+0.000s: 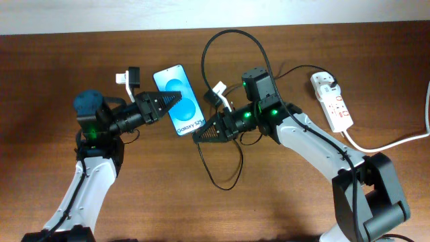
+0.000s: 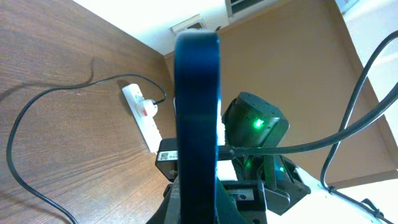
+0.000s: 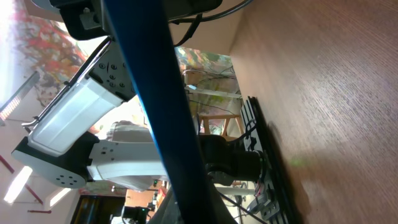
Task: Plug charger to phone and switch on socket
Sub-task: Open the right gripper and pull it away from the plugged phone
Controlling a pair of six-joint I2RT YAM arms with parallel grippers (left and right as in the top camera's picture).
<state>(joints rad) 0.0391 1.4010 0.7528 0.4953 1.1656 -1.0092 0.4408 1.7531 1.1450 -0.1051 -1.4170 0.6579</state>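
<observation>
The robot's left gripper will move down and to the right in the overhead view to release the phone [image 1: 179, 99] on the bare tabletop, because it is still raised.
The phone [image 1: 179, 99] has a light blue screen facing up and dark "Galaxy" text at its near end. My left gripper [image 1: 176, 101] is shut on its left side. In the left wrist view its dark edge [image 2: 197, 112] runs up from the jaws [image 2: 197, 211]. My right gripper [image 1: 197, 136] is shut on the phone's near right corner; its edge [image 3: 161, 106] crosses the right wrist view. The charger cable [image 1: 203, 74] loops behind and in front of the right arm, with its white plug [image 1: 334, 85] in the white socket strip [image 1: 334, 104]. The connector tip is hidden.
The strip's thick white cord [image 1: 393, 143] runs off to the right edge. The strip [image 2: 144, 115] and the thin cable [image 2: 37, 99] also show in the left wrist view. A slack cable loop [image 1: 225, 185] lies near the front, under the right arm.
</observation>
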